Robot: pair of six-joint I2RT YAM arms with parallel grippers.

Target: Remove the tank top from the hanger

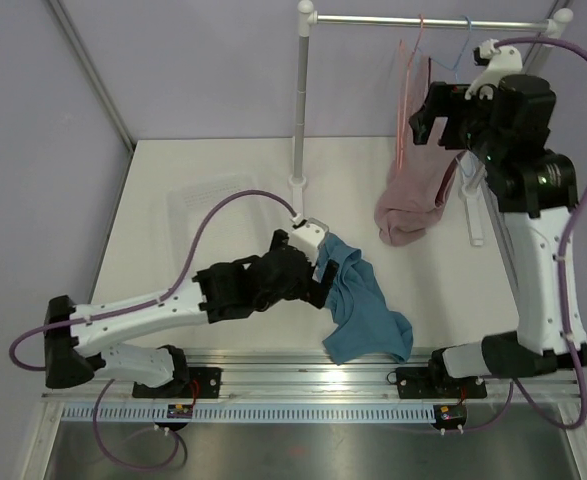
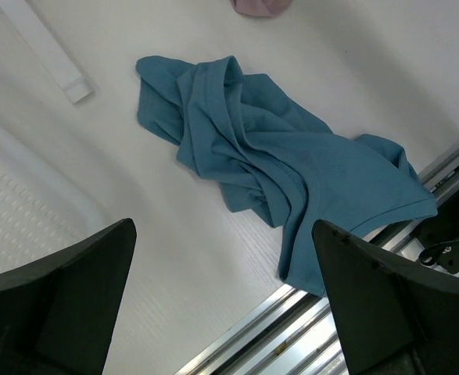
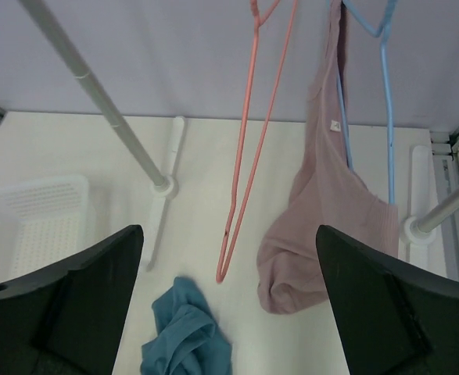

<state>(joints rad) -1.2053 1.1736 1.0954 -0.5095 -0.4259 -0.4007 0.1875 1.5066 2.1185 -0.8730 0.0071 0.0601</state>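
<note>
The left gripper moves down and across onto the tank top's bunched middle next, since that lies below the gripper and to its right in the top view.
The teal-blue tank top (image 1: 365, 308) lies crumpled on the table near the front rail, free of any hanger; it also shows in the left wrist view (image 2: 276, 156) and the right wrist view (image 3: 186, 336). The salmon-pink hanger (image 1: 405, 90) hangs bare from the rack bar, also in the right wrist view (image 3: 249, 156). My left gripper (image 1: 323, 258) is open and empty high above the table, still well short of the top, its jaws wide apart in the left wrist view (image 2: 225, 297). My right gripper (image 1: 428, 115) is open and empty, raised beside the hangers (image 3: 229, 305).
A dusty-pink top (image 1: 413, 200) hangs from a pale blue hanger (image 1: 455, 55), its lower end resting on the table. The rack's upright pole (image 1: 301, 100) stands mid-table. A white basket (image 1: 208, 200) sits at the left. A metal rail (image 1: 303, 375) runs along the front edge.
</note>
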